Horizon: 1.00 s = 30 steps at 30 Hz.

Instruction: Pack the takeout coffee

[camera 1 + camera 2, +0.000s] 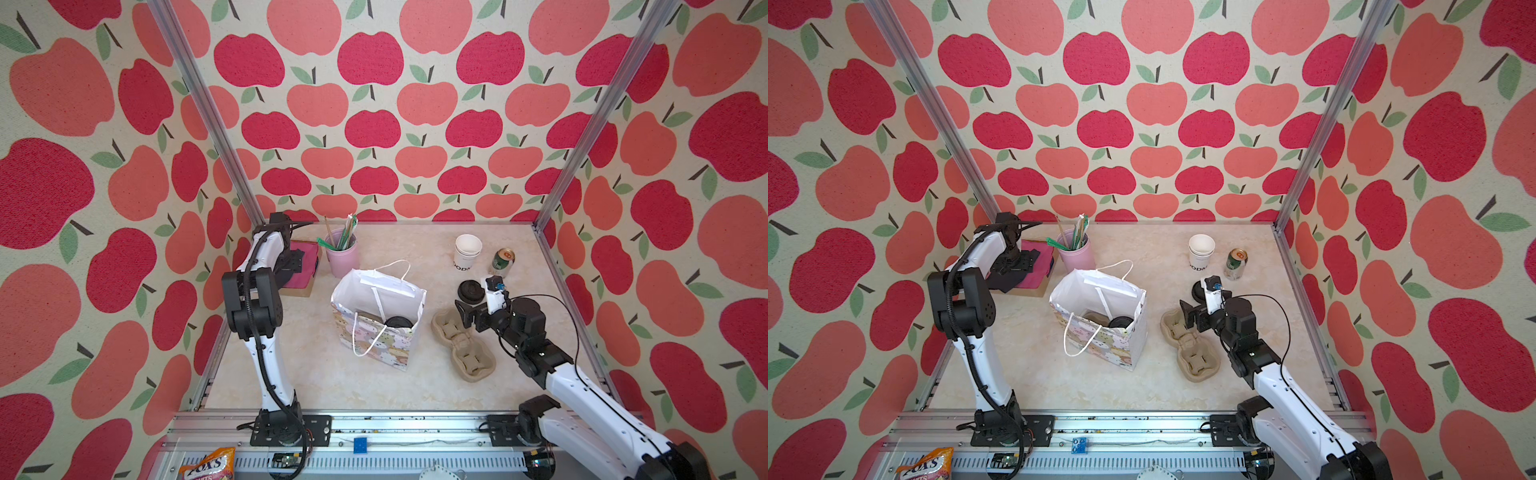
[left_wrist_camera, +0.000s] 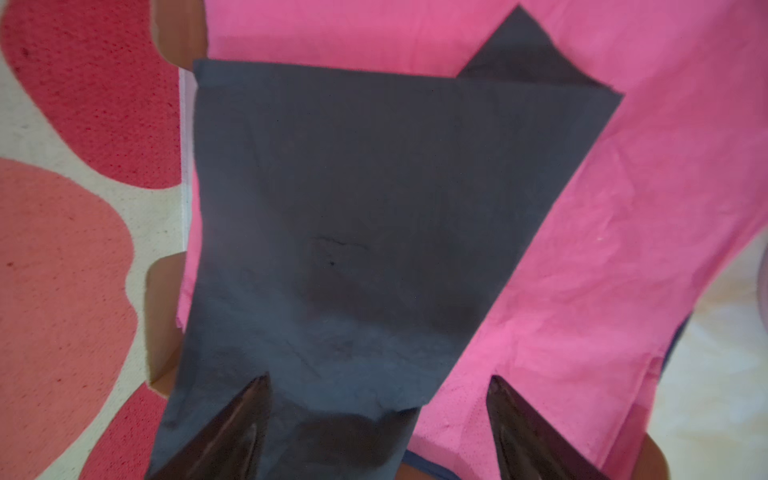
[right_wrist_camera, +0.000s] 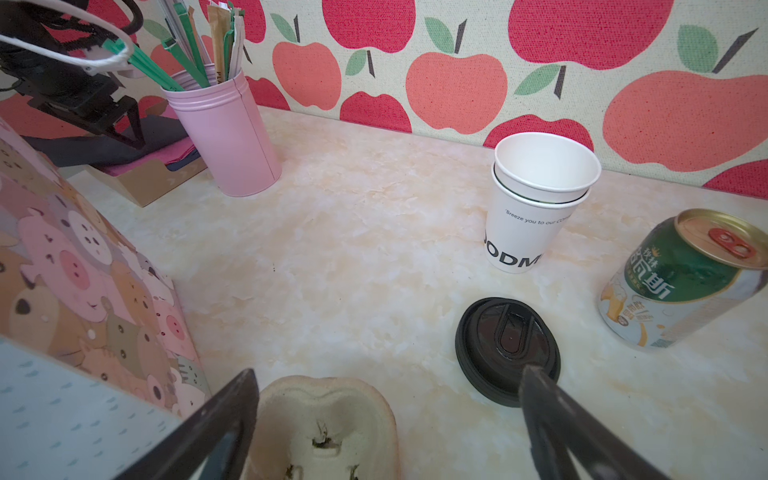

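Observation:
My left gripper lowers its open fingers onto the edge next and pinches it. The dark grey napkin's slanting edge [image 1: 1014, 278] [image 2: 396, 396] lies just below my left gripper, between those fingers.
The takeout coffee stands inside the patterned paper bag [image 1: 376, 340] at the table's middle. Only its round black lid [image 1: 398, 323] [image 1: 1120, 323] shows over the bag's rim. At the back left, my left gripper [image 1: 291, 266] [image 2: 378, 378] hangs open just above a dark grey napkin [image 2: 374, 199] lying on pink napkins [image 2: 623, 208], with nothing between its fingers. My right gripper [image 1: 465, 313] [image 3: 386, 374] stands open and empty right of the bag. It hovers over the far end of a pulp cup carrier [image 1: 463, 347] [image 3: 328, 424].
A loose black lid [image 3: 507, 349] lies beyond the right gripper, near nested white cups [image 3: 536, 199] and a green can [image 3: 681, 282]. A pink tin of straws [image 1: 343, 255] stands behind the bag, beside the cardboard napkin tray [image 1: 305, 286]. Metal frame posts border the table.

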Motion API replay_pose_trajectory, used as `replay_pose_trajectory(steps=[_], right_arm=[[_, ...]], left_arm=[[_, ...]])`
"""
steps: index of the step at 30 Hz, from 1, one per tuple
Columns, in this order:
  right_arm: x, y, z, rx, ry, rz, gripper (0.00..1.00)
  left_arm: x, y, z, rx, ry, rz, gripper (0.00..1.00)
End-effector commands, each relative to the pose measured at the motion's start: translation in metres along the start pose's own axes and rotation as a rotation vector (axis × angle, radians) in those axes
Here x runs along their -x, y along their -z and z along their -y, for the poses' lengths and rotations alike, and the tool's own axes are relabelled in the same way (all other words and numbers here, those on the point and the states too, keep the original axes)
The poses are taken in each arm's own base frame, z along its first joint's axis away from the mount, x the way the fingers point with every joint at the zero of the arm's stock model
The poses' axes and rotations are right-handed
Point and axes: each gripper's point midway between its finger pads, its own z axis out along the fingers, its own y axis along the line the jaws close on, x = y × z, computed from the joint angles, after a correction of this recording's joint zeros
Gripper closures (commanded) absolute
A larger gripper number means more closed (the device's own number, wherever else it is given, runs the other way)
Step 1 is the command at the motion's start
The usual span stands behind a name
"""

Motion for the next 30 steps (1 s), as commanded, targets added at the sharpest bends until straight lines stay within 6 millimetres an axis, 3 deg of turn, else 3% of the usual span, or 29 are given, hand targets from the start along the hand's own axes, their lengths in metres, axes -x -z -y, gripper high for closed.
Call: replay_pose_trajectory(steps=[1, 5, 8, 12, 15, 18, 22, 25, 30], right_arm=[[0.002, -0.001, -0.001, 0.011, -0.019, 0.008, 0.01], [0.002, -0.001, -0.001, 0.01, -0.018, 0.008, 0.01], [0.002, -0.001, 0.0, 0.01, -0.018, 0.007, 0.01], [0.002, -0.002, -0.001, 0.011, -0.018, 0.005, 0.01], [0.001, -0.002, 0.0, 0.01, -0.018, 0.005, 0.01], [0.001, -0.002, -0.001, 0.012, -0.019, 0.003, 0.01], [0.001, -0.002, -0.001, 0.015, -0.019, 0.0, 0.01], [0.001, -0.002, -0.002, 0.016, -0.02, 0.001, 0.01], [0.001, -0.002, -0.002, 0.019, -0.021, 0.002, 0.01]], left_arm=[[-0.002, -0.005, -0.003, 0.014, 0.0, -0.028, 0.23], [-0.004, -0.018, -0.001, 0.018, -0.004, -0.049, 0.26], [-0.006, -0.026, -0.001, 0.029, -0.009, -0.064, 0.34], [-0.005, -0.028, -0.001, 0.031, -0.003, -0.061, 0.55], [-0.001, -0.022, -0.002, 0.029, 0.005, -0.04, 0.7], [0.002, -0.014, -0.003, 0.024, 0.014, -0.015, 0.72], [0.004, -0.006, -0.005, 0.026, 0.014, -0.002, 0.86], [0.005, 0.002, -0.008, 0.037, 0.015, 0.013, 0.89], [0.014, 0.032, -0.018, 0.053, 0.034, 0.08, 0.97]])
